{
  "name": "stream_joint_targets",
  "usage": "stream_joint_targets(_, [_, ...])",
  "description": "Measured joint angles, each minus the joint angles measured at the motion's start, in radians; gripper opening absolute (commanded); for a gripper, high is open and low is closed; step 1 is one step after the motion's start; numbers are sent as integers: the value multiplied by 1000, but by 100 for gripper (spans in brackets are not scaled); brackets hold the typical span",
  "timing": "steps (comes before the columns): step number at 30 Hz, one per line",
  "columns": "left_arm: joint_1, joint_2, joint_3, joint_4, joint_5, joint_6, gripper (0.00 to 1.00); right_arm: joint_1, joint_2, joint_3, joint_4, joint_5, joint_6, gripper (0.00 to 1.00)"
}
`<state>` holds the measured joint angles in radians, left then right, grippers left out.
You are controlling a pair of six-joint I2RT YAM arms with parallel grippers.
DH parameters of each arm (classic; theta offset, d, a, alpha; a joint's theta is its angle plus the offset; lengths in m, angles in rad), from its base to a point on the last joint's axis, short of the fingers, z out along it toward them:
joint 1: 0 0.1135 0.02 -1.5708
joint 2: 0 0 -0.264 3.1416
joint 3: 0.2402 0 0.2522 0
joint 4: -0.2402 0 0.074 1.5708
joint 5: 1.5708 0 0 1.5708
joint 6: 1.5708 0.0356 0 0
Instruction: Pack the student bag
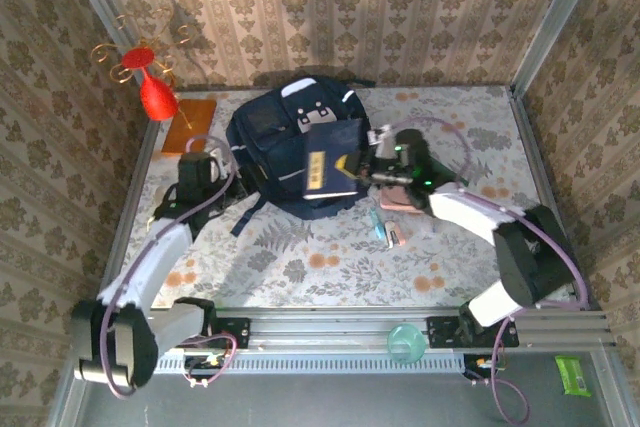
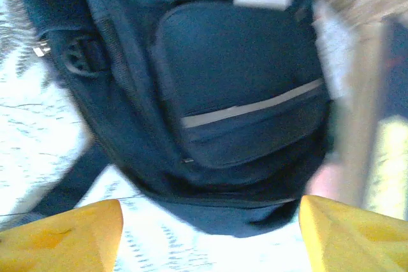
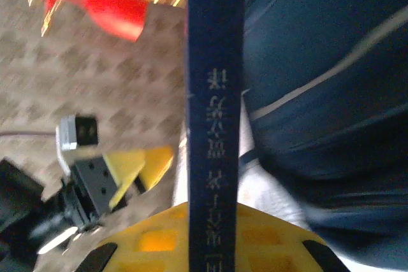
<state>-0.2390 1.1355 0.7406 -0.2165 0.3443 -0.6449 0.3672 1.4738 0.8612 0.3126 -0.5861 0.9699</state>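
I should move my left gripper across the pocket (image 2: 242, 93) and down onto the bag's fold by the pink item (image 2: 313, 154), because the bag looks shut.
The student bag (image 1: 285, 142), a dark navy backpack with pale stripes, lies in the middle of the table. My right gripper (image 1: 362, 169) is shut on a navy book (image 1: 330, 162) with a yellow cover panel, held flat, cover up, over the bag's right side. In the right wrist view the book's spine (image 3: 213, 125) with pale characters runs up between my yellow fingers (image 3: 153, 240), and the bag (image 3: 331, 93) lies to the right. My left gripper (image 1: 226, 185) stands open at the bag's left side; its yellow fingertips (image 2: 64, 234) sit wide apart before the bag's front pocket (image 2: 242, 93).
A red goblet (image 1: 157, 95) and an orange-brown board (image 1: 190, 112) are at the back left. A pink item (image 1: 400, 197), a teal pen (image 1: 380, 227) and a small object (image 1: 395, 236) lie right of the bag. A teal cup (image 1: 405, 339) sits on the front rail.
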Motion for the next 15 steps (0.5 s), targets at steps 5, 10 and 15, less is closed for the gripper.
stream_joint_targets(5, [-230, 244, 207, -77, -180, 188, 76, -181, -278, 23, -290, 154, -181, 0])
stream_joint_targets(10, [-401, 489, 453, -122, -267, 376, 77, -248, -409, 78, -447, 248, -317, 0])
stream_joint_targets(15, [-488, 715, 669, -208, -336, 527, 73, -274, -406, 68, -527, 268, -365, 0])
